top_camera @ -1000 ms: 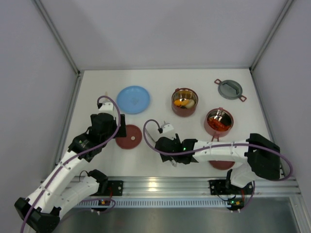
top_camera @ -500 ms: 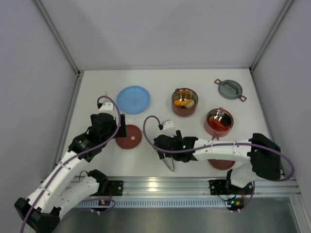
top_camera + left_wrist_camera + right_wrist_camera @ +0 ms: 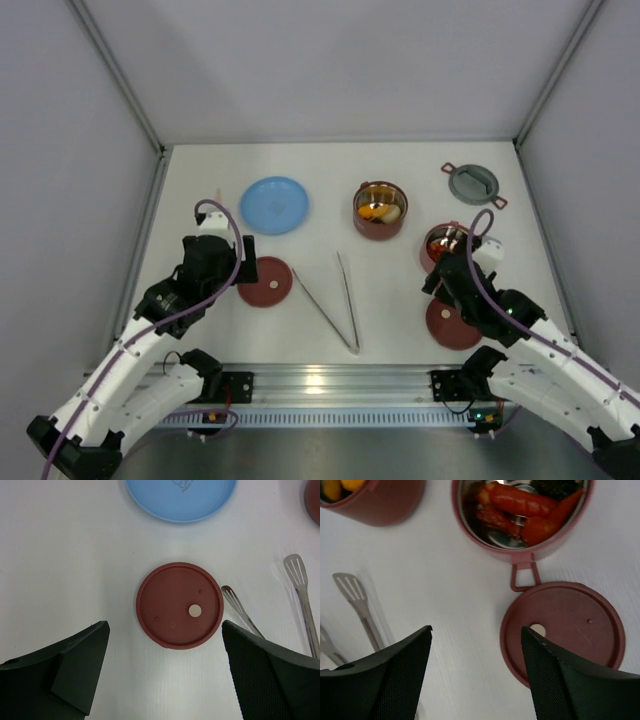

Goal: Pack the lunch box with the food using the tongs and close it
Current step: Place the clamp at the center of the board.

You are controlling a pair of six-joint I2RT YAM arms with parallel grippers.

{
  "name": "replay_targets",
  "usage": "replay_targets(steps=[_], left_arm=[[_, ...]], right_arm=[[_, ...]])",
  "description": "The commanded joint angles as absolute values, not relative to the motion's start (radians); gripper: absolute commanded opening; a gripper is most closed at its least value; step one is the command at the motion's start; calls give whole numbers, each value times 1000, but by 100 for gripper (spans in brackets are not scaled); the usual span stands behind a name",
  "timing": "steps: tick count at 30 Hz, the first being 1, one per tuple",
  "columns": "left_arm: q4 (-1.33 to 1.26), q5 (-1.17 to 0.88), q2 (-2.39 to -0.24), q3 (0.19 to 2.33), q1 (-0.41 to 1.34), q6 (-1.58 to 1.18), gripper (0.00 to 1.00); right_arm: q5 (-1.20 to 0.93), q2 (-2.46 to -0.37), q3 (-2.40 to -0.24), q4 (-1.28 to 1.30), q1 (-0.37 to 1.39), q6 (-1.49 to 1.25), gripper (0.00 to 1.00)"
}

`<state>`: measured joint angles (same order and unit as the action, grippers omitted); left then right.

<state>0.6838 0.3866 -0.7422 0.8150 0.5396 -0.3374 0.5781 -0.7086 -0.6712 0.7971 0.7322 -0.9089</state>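
I will lower my right gripper and move it back onto the edge of the dark-red lid that faces the tongs, because the bare table beside the lid leaves room for a finger.
The tongs (image 3: 335, 300) lie flat on the table in a narrow V, joined end toward me, with nothing holding them; their tips (image 3: 295, 566) show in the left wrist view. One dark-red lunch box bowl (image 3: 380, 210) holds orange and cream food. A second bowl (image 3: 520, 552) holds red-orange and black food (image 3: 525, 510). My right gripper (image 3: 476, 630) is open above bare table, just near of that bowl and beside a dark-red lid (image 3: 570, 630). My left gripper (image 3: 164, 627) is open, hovering near another dark-red lid (image 3: 180, 605).
A light-blue plate (image 3: 274, 204) lies at the back left. The grey two-eared cover (image 3: 472, 184) sits at the back right. White walls close in the table on three sides, and a metal rail (image 3: 330, 380) runs along the near edge.
My right arm let go of the tongs and swung from the table's middle back to the right, beside the second bowl. The tongs now lie on the table. The left arm barely moved.
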Motion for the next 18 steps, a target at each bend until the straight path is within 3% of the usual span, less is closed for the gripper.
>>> replay_targets(steps=[1, 7, 13, 18], left_arm=[[669, 382, -723, 824, 545, -327, 99], [667, 376, -700, 825, 545, -324, 99], [666, 368, -695, 825, 545, -321, 99], [664, 367, -686, 825, 543, -322, 99]], right_arm=[[500, -643, -634, 934, 651, -979, 71], [413, -744, -643, 927, 598, -937, 65], [414, -980, -675, 897, 594, -916, 44], [390, -1042, -655, 824, 592, -905, 40]])
